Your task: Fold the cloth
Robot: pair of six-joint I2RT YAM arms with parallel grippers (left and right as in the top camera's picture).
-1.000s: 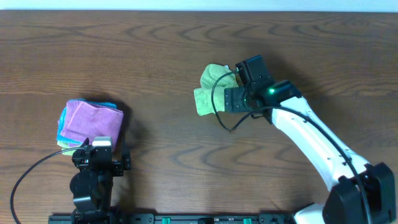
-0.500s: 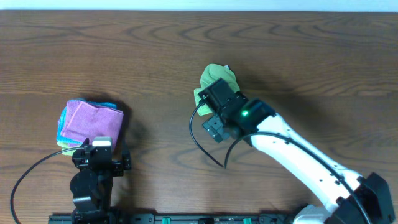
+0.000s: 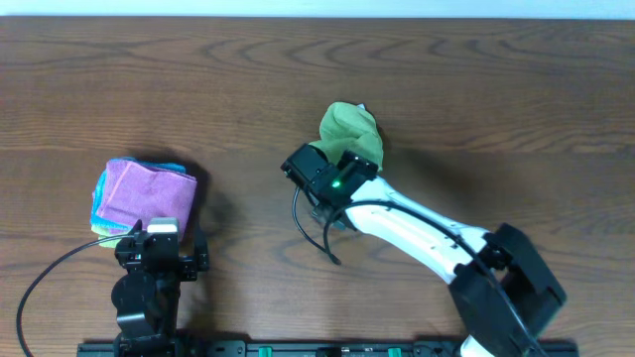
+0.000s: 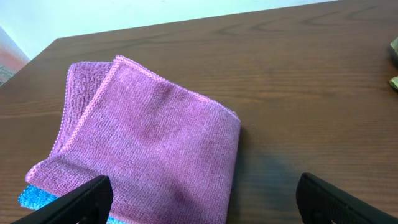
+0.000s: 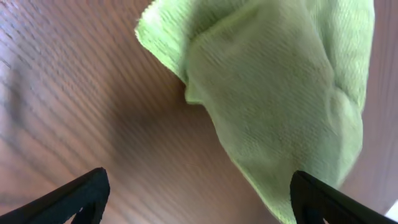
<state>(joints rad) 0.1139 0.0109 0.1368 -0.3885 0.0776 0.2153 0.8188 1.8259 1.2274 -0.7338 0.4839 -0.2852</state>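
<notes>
My right gripper moves down and outward onto the small near point of the lime-green cloth next, since its open fingers still hover over bare wood.
The lime-green cloth point(image 3: 350, 127) lies crumpled in a bunched heap at the table's middle, its small white tag visible at the far edge. My right gripper point(image 3: 314, 169) hovers just in front and left of it, partly covering its near edge. In the right wrist view the cloth point(image 5: 280, 81) fills the upper right, and the right gripper point(image 5: 199, 205) is open and empty above bare wood, its right finger next to the cloth's edge. My left gripper point(image 3: 157, 230) is open and empty at the front left, far from the cloth.
A folded pink cloth point(image 3: 144, 190) lies on a blue one point(image 3: 177, 165) at the left, right in front of the left gripper point(image 4: 199, 202). The pink cloth point(image 4: 149, 137) and a blue corner point(image 4: 31, 198) show in the left wrist view.
My right arm has swung from the cloth's right side across to its front left, turning the gripper. The cloth has not moved. The left arm has not moved.
</notes>
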